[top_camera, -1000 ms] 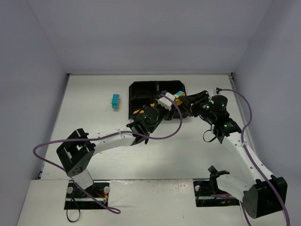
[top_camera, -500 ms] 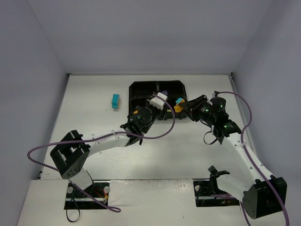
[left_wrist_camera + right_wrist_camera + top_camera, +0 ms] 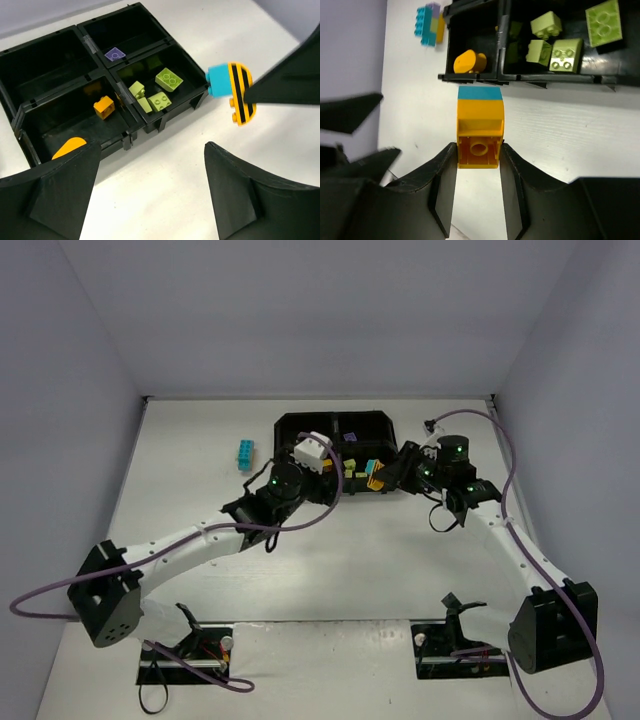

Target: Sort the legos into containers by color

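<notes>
I need to move my right gripper's orange lego left in the top view, over the near container of orange legos, and release it.
The black tray (image 3: 131, 134) has four containers. Its near-left one holds orange legos (image 3: 104, 106), the near-right one lime green legos (image 3: 161, 90), and the far-right one a purple lego (image 3: 115, 54). My left gripper (image 3: 152, 197) hangs open over bare table in front of the tray, with nothing between its fingers. My right gripper (image 3: 478, 150) is shut on an orange lego with a cyan piece on its tip (image 3: 480, 127), held just in front of the tray's near wall (image 3: 520, 77). The same brick (image 3: 372, 477) shows at the tray's front right in the top view.
A small stack of cyan, purple and orange legos (image 3: 245, 454) stands on the white table left of the tray, also visible from the right wrist (image 3: 429, 22). Grey walls close in the table on three sides. Purple cables loop off both arms.
My left gripper has opened and drawn back leftward from over the tray. My right gripper has kept its hold on the orange and cyan brick and moved down.
</notes>
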